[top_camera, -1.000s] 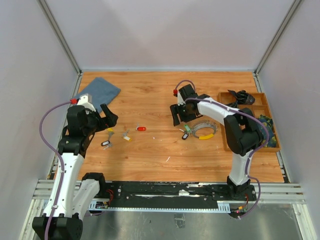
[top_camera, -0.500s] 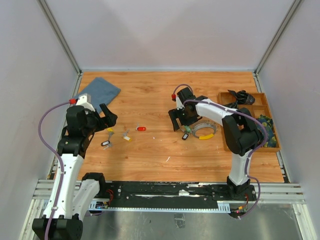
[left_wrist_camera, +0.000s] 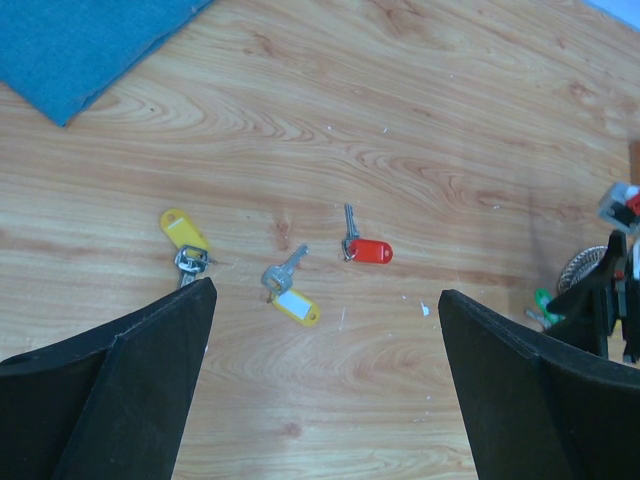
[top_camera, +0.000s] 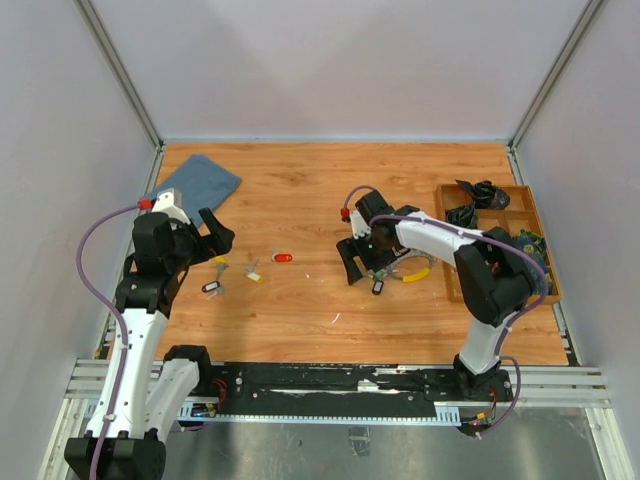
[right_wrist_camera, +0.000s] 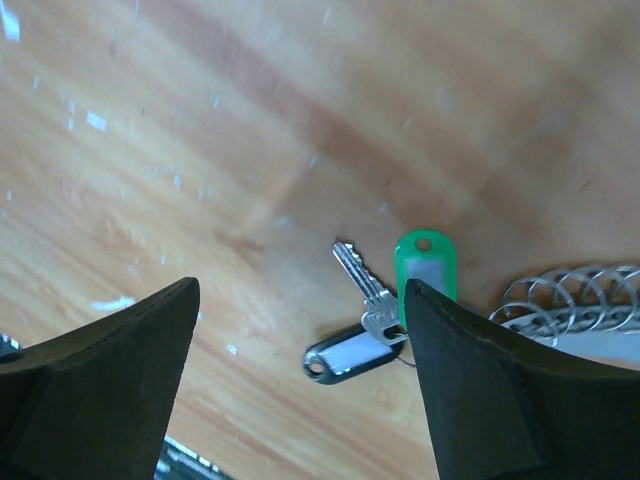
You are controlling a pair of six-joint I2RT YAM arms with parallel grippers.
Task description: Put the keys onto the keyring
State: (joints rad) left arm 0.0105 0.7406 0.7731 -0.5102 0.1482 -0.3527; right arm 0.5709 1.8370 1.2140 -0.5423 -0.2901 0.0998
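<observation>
The keyring's coils lie outside the right gripper's fingers, so the right gripper needs to turn and move toward the right in the top view, onto the keyring's coil end by the green tag.
Loose keys lie on the wooden table: a red-tagged key [left_wrist_camera: 368, 251], a yellow-tagged key [left_wrist_camera: 293, 300] and another yellow-tagged one [left_wrist_camera: 185, 232]. A black-and-white tagged key [top_camera: 211, 288] lies nearest the left arm. My left gripper [left_wrist_camera: 325, 295] hovers open above them, holding nothing. The keyring [top_camera: 405, 268], a ring with a wire coil and a yellow grip, lies at centre right. My right gripper [right_wrist_camera: 300, 285] stands open just above the table beside the keyring's coils [right_wrist_camera: 570, 295]. Between its fingers lie a silver key [right_wrist_camera: 360, 285] with a black tag [right_wrist_camera: 350, 358] and a green tag [right_wrist_camera: 425, 262].
A blue cloth [top_camera: 200, 180] lies at the back left corner. A wooden compartment tray [top_camera: 528, 205] with black cable bundles [top_camera: 478, 193] stands along the right edge, close behind the right arm's elbow.
My right gripper has moved nearer and slightly left, down over the black-tagged key, and its jaws have widened. The left arm has not moved.
</observation>
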